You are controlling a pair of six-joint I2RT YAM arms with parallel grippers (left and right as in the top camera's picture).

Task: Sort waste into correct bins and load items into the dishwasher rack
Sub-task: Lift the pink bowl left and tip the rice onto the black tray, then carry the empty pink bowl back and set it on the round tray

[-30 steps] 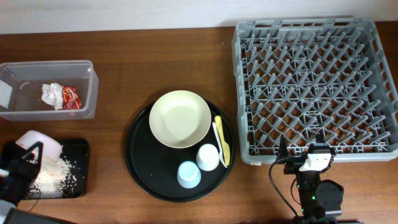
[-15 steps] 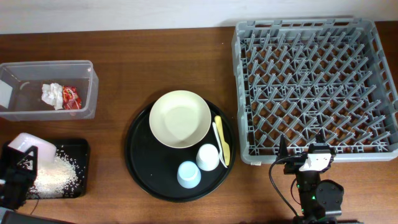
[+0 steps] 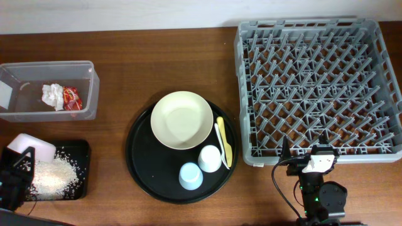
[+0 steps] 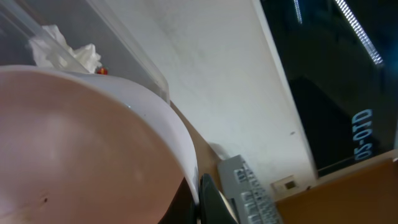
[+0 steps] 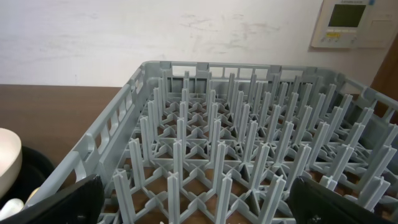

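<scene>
I will next swing my left gripper across and down to release the bowl (image 3: 30, 145) on the round tray's bare part (image 3: 151, 167), to its right in the overhead view.
My left gripper (image 3: 21, 161) is shut on the rim of the small pink bowl (image 3: 30, 145), holding it tilted over the back left corner of the shallow black tray (image 3: 83, 164). A heap of white rice (image 3: 55, 176) lies in that tray. In the left wrist view the bowl (image 4: 74, 149) fills the lower left of the frame, its rim pinched at my left gripper (image 4: 199, 200). The clear box (image 3: 88, 100) holds the crumpled tissue (image 3: 51, 95) and red wrapper (image 3: 70, 98). My right gripper (image 3: 303, 157) stands open at the grey rack's (image 3: 317, 88) near edge, nothing between its fingers (image 5: 62, 200).
A round black tray (image 3: 147, 172) in the middle carries the cream bowl (image 3: 181, 119), white cup (image 3: 210, 159), light blue cup (image 3: 190, 176) and pale yellow fork and spoon (image 3: 223, 142). The rack's pegs (image 5: 236, 155) rise right in front of the right wrist camera.
My left gripper has drawn back toward the table's left front corner with the pink bowl, uncovering the rice heap on the black tray. The right arm has not moved.
</scene>
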